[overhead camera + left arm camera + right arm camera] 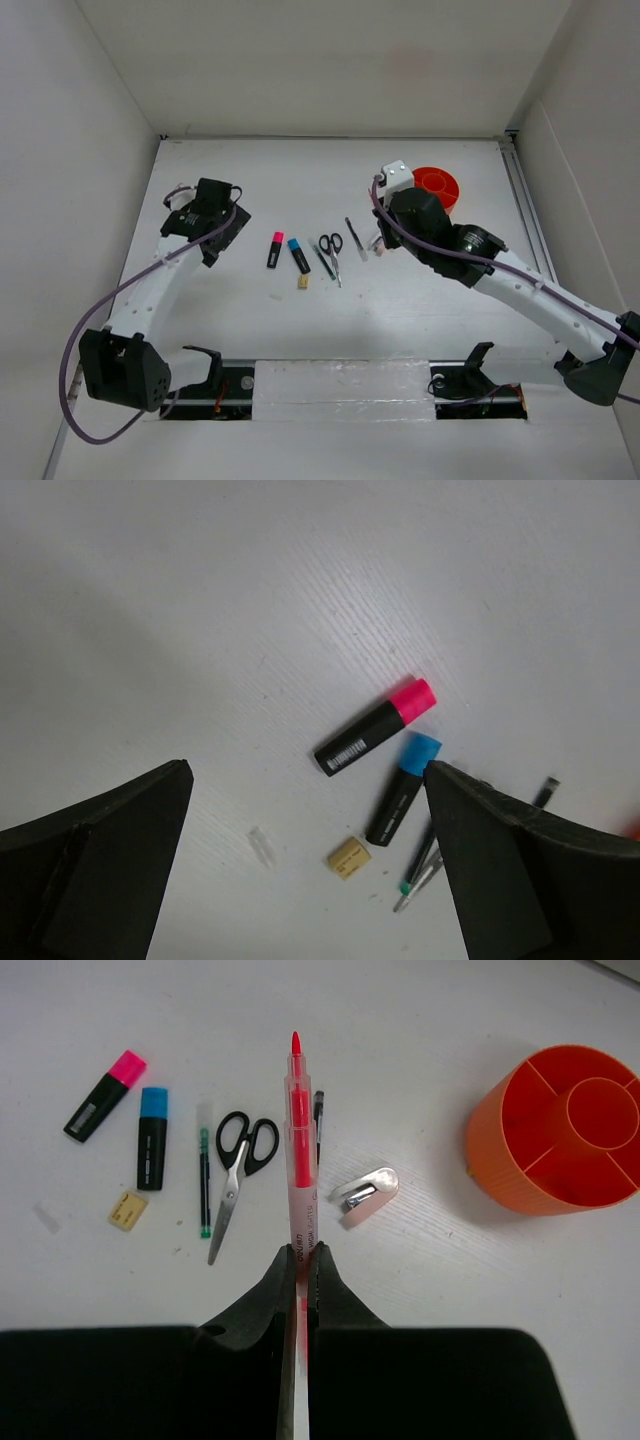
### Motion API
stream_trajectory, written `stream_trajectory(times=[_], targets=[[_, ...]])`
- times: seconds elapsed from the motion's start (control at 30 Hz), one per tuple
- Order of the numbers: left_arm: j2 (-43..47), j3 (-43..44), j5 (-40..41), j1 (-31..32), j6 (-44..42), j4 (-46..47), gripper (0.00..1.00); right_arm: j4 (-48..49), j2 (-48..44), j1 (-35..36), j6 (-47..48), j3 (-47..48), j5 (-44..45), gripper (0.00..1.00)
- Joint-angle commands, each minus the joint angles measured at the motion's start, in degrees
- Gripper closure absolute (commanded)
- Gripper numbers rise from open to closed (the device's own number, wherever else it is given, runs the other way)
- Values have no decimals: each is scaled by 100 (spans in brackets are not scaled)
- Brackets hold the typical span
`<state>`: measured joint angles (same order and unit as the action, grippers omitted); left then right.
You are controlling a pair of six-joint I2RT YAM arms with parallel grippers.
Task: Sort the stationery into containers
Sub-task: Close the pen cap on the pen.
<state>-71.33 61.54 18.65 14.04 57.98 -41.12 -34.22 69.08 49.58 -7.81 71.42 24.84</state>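
Note:
Next, my left gripper lowers back and to the right in the top view, astride the clear pen cap, which lies below it with bare table around.
My right gripper (303, 1252) is shut on a pink pen (298, 1140) that sticks straight out ahead of it, held above the table. Below lie black-handled scissors (235, 1175), a green-tipped dark pen (204, 1175), a pink-capped highlighter (104, 1095), a blue-capped highlighter (152, 1138) and a yellowish eraser (128, 1210). The round orange container (555, 1135) with inner dividers stands to the right. My left gripper (305, 870) is open over bare table, left of the highlighters (375, 727) and the eraser (348, 857).
A small pinkish clip-like piece (365, 1195) lies between the pen and the orange container (440, 187). A thin dark pen (352, 235) lies right of the scissors (332, 250). A tiny clear scrap (262, 847) sits near the eraser. White walls enclose the table.

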Motion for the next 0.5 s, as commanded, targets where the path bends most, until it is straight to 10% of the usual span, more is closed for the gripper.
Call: stream_trajectory(times=[0.0,0.2,0.47], targets=[[644,-114,-387,-295,3,-63,0,160,-333,25,-89,39,126,100],[709,-283,-927,-104,19,71,0,266,-334,78,-89,-14,-41,100],[288,-203,182,2855,3050,-713,0,205,-228,131,-36,-14,-41,100]])
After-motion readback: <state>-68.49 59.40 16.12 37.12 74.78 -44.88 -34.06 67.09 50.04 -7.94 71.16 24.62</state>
